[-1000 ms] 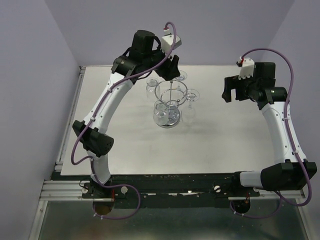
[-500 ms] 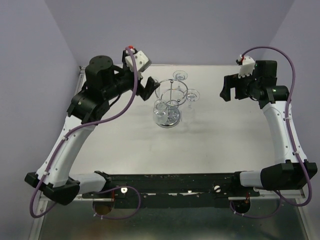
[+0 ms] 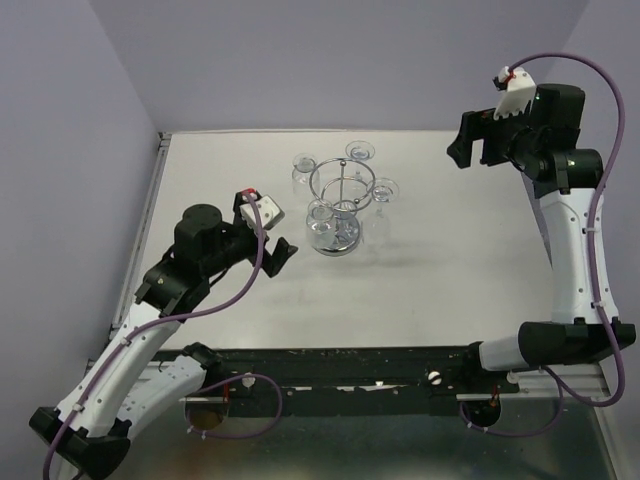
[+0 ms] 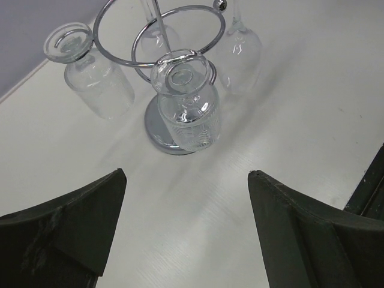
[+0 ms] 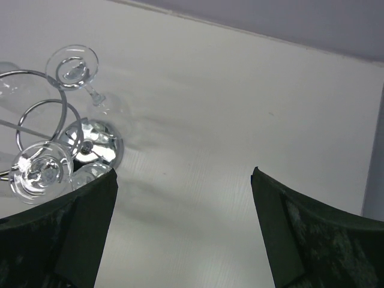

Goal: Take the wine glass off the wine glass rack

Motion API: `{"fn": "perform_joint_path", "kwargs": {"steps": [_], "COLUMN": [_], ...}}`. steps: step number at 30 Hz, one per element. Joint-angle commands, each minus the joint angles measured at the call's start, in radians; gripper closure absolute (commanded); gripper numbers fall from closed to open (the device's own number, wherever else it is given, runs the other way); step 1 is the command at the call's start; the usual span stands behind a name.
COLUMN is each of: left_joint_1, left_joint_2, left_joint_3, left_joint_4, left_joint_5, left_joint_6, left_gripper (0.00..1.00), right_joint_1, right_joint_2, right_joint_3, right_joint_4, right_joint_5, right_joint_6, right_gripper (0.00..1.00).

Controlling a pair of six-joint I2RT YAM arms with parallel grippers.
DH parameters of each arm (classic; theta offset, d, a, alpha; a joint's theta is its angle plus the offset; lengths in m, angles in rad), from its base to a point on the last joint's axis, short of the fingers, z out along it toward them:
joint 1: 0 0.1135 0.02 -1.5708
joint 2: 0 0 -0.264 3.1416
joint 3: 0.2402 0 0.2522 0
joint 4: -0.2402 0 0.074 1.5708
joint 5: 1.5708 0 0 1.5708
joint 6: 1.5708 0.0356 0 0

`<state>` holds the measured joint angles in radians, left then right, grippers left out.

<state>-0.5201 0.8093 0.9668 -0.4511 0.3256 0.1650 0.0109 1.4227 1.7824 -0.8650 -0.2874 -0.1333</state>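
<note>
I will next move my left gripper outward and to the right in the top view, around the nearest glass's bowl, because the near side of the bowl is clear.
The chrome wine glass rack stands at the table's back middle on its round mirrored base. Several clear wine glasses hang upside down from its loops, the nearest one facing my left gripper. That gripper is open and empty, low at the rack's near left. In the left wrist view the nearest glass hangs just ahead of the open gripper, with the rack ring behind it. My right gripper is open and empty, raised at the far right of the rack. The right wrist view shows the rack base and two glass feet.
The table's left rail and the black front rail bound the white surface. Lilac walls stand behind and at both sides. The left arm's cable loops near its wrist.
My left arm has swung from behind the rack round to its near left and dropped low. My right arm has risen and drawn back toward the far right.
</note>
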Motion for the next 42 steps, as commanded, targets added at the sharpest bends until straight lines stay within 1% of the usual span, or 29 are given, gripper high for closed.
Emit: {"fn": "perform_joint_path", "kwargs": {"steps": [1, 6, 10, 16, 23, 26, 30, 34, 38, 42], "left_joint_1": [0.003, 0.005, 0.006, 0.006, 0.006, 0.008, 0.008, 0.008, 0.008, 0.008], "left_joint_2": [-0.012, -0.009, 0.016, 0.099, 0.232, 0.300, 0.344, 0.390, 0.424, 0.465], "left_joint_3": [-0.085, -0.217, -0.276, -0.358, -0.353, -0.327, -0.326, -0.312, -0.321, -0.306], "left_joint_4": [0.178, 0.356, 0.446, 0.655, 0.781, 0.789, 0.847, 0.865, 0.939, 0.966], "left_joint_5": [-0.007, 0.012, 0.075, 0.089, 0.084, 0.084, 0.101, 0.109, 0.110, 0.115], "left_joint_6": [-0.024, -0.024, -0.024, -0.035, -0.033, -0.036, -0.042, -0.050, -0.064, -0.085], "left_gripper": [0.01, 0.01, 0.01, 0.01, 0.01, 0.01, 0.01, 0.01, 0.01, 0.01], "right_joint_1": [-0.003, -0.003, -0.003, -0.005, -0.003, -0.005, -0.005, -0.005, -0.003, -0.005], "right_joint_2": [-0.041, -0.056, -0.085, -0.165, -0.205, -0.205, -0.206, -0.205, -0.197, -0.191], "right_joint_3": [0.040, 0.037, 0.029, -0.058, -0.115, -0.120, -0.133, -0.156, -0.166, -0.167], "right_joint_4": [-0.045, -0.045, -0.057, -0.039, -0.020, -0.022, -0.019, -0.005, -0.002, 0.003], "right_joint_5": [-0.093, -0.110, -0.073, -0.023, -0.012, 0.005, 0.007, 0.011, 0.005, 0.005], "right_joint_6": [0.029, 0.058, 0.044, 0.015, 0.001, -0.011, -0.014, -0.012, -0.009, -0.012], "right_gripper": [0.00, 0.00, 0.00, 0.00, 0.00, 0.00, 0.00, 0.00, 0.00, 0.00]}}
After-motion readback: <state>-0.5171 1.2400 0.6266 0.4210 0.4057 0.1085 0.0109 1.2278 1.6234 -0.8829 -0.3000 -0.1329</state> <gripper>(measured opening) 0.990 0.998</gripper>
